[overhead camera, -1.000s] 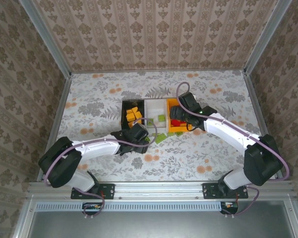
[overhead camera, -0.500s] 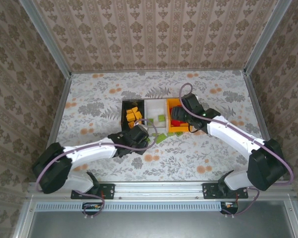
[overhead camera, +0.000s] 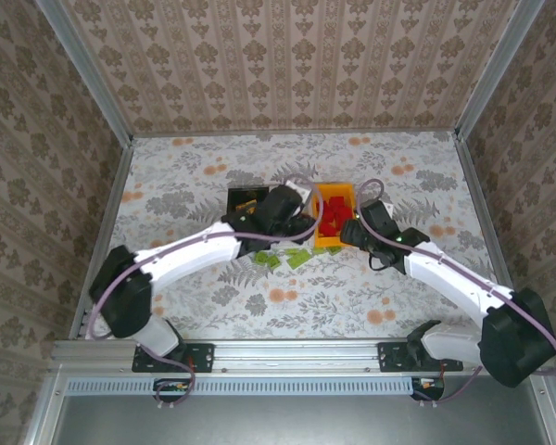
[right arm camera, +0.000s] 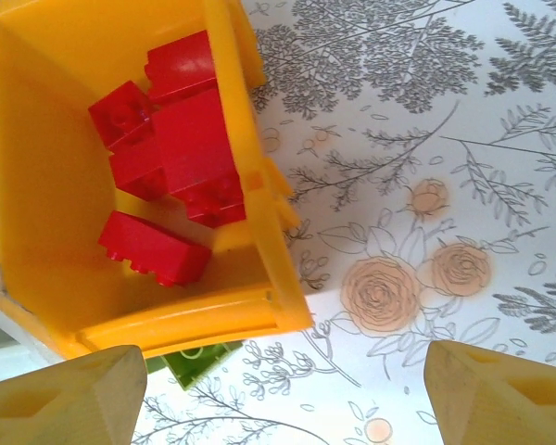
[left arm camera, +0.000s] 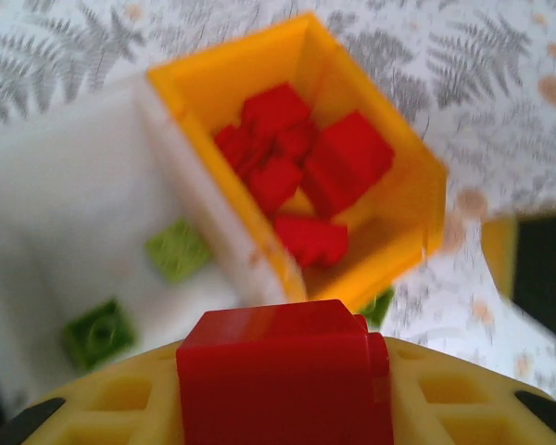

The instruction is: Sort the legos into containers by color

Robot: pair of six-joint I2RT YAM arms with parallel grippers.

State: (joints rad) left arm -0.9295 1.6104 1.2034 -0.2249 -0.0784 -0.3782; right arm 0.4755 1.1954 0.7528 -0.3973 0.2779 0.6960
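The left gripper will move outward and across the side of the orange container (overhead camera: pixel 334 197), over the red pile, and let go of the red lego, because that container already holds the red ones.
My left gripper (left arm camera: pixel 283 394) is shut on a red lego (left arm camera: pixel 278 352), which hangs over the white container (left arm camera: pixel 65 213) close to the orange container (left arm camera: pixel 389 158). In the top view the left gripper (overhead camera: pixel 299 222) reaches over the white container, hiding most of it. Several red legos (left arm camera: pixel 292 162) lie in the orange container (overhead camera: pixel 334 197), and two green legos (left arm camera: pixel 176 248) lie in the white one. Orange-yellow legos (overhead camera: pixel 246 221) sit in the black container (overhead camera: pixel 244 197). My right gripper (right arm camera: pixel 278 399) is open and holds nothing, low over the table just right of the orange container's (right arm camera: pixel 37 185) near corner.
Green legos (overhead camera: pixel 298 258) lie loose on the flowered table just in front of the containers; one green lego (right arm camera: pixel 199 360) is tucked against the orange container's near edge. The right gripper (overhead camera: pixel 349 233) sits beside that container. Metal rails border the table.
The left gripper closed on a red lego in front of the containers and carried it up and right, over the white container. The right gripper drew back right, off the orange container.
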